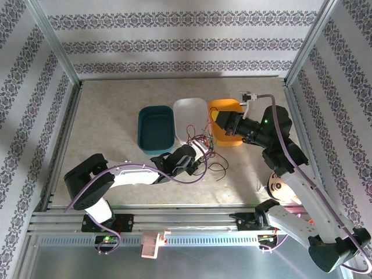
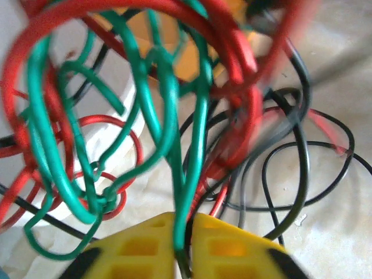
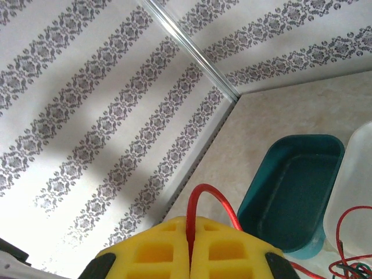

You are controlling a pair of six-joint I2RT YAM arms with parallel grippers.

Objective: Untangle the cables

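My right gripper pulls the red cable (image 3: 203, 190) clear next, since the cable still trails to the tangle. It then lowers the cable into the orange tray below and releases it.
A tangle of thin red, green and black cables (image 1: 202, 141) lies at the front edge of the white tray (image 1: 190, 111). My left gripper (image 1: 203, 151) is at the tangle's near side. In the left wrist view its yellow fingers (image 2: 136, 247) are shut on a green cable (image 2: 187, 174), with red cable loops (image 2: 232, 52) and black cable loops (image 2: 302, 157) bunched just beyond. My right gripper (image 1: 217, 120) hovers over the orange tray (image 1: 231, 106), its jaws (image 3: 190, 226) shut on a red cable (image 3: 203, 190) that arches up and trails down toward the tangle.
A teal tray (image 1: 156, 129) stands left of the white tray, and shows as a teal tray (image 3: 293, 192) in the right wrist view. Black cable ends (image 1: 218, 170) trail over the table in front of the tangle. Patterned walls and metal posts enclose the table.
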